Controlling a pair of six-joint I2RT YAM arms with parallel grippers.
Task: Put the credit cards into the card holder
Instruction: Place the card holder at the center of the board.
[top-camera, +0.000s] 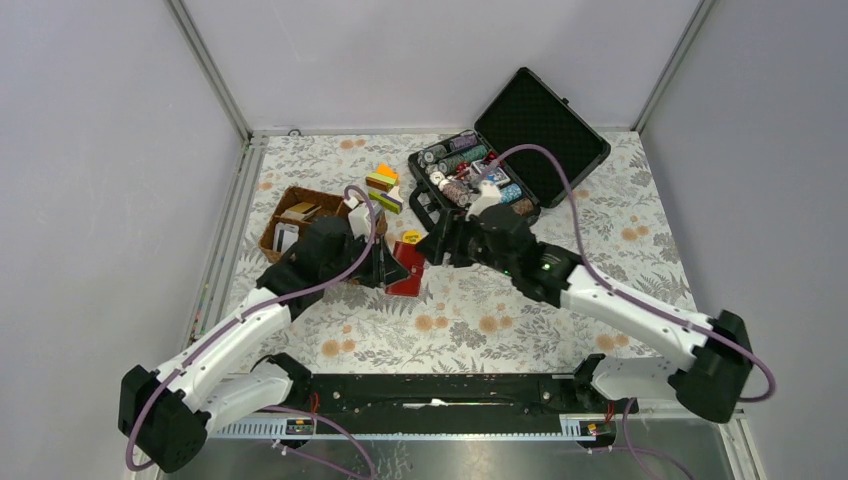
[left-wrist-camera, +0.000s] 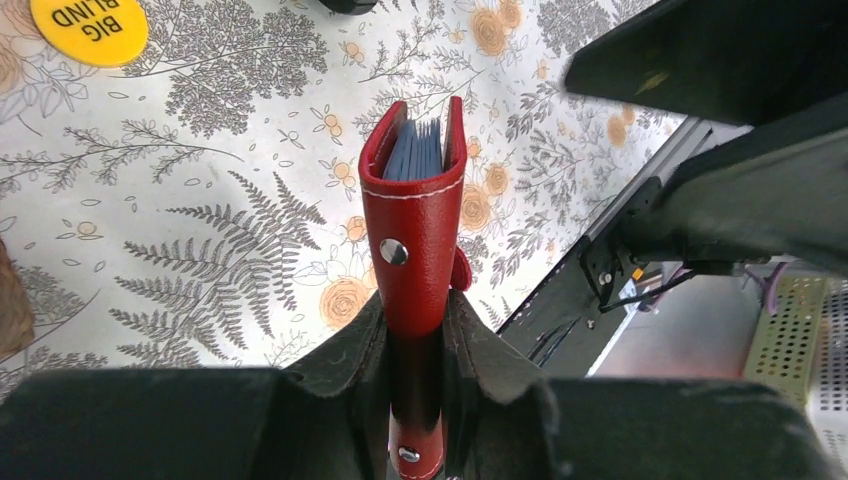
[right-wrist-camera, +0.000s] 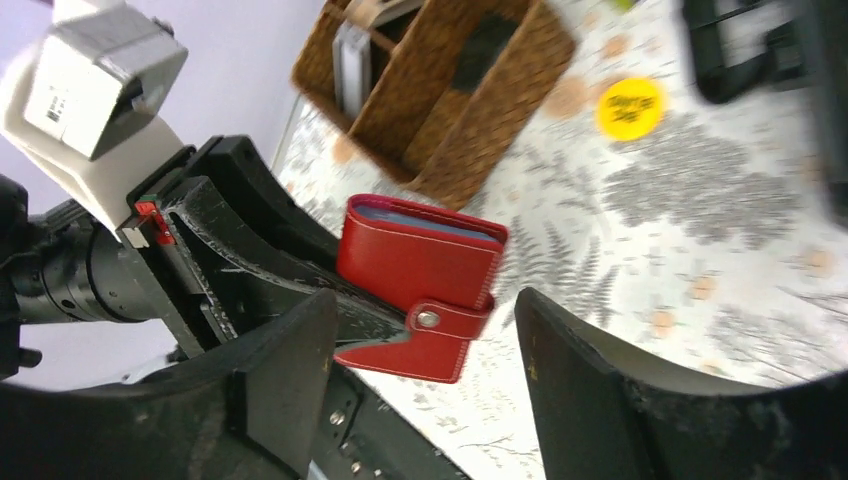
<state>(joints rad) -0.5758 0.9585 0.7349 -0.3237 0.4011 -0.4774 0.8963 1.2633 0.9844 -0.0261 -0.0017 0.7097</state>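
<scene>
The card holder goes down next with my left gripper, back and to the right in the top view, for release. Bare floral cloth (top-camera: 428, 303) (left-wrist-camera: 315, 272) lies clear below that gripper.
My left gripper (top-camera: 385, 265) is shut on the red card holder (top-camera: 409, 272), folded closed, and holds it above the floral cloth. In the left wrist view the holder (left-wrist-camera: 418, 225) sticks out between my fingers, spine toward the camera, blue pocket edges at its far end. In the right wrist view the holder (right-wrist-camera: 425, 285) shows side-on with its snap tab fastened. My right gripper (top-camera: 432, 243) is open and empty just right of the holder; its fingers (right-wrist-camera: 590, 380) frame it. Credit cards (top-camera: 288, 238) stand in the wicker basket (top-camera: 290, 250) at the left.
An open black case (top-camera: 520, 150) with poker chips lies at the back right. A yellow "BIG BLIND" disc (top-camera: 410, 237) lies by the holder, and shows in the left wrist view (left-wrist-camera: 88, 28). Coloured blocks (top-camera: 384, 187) sit behind it. The black rail (top-camera: 430, 392) runs along the near edge.
</scene>
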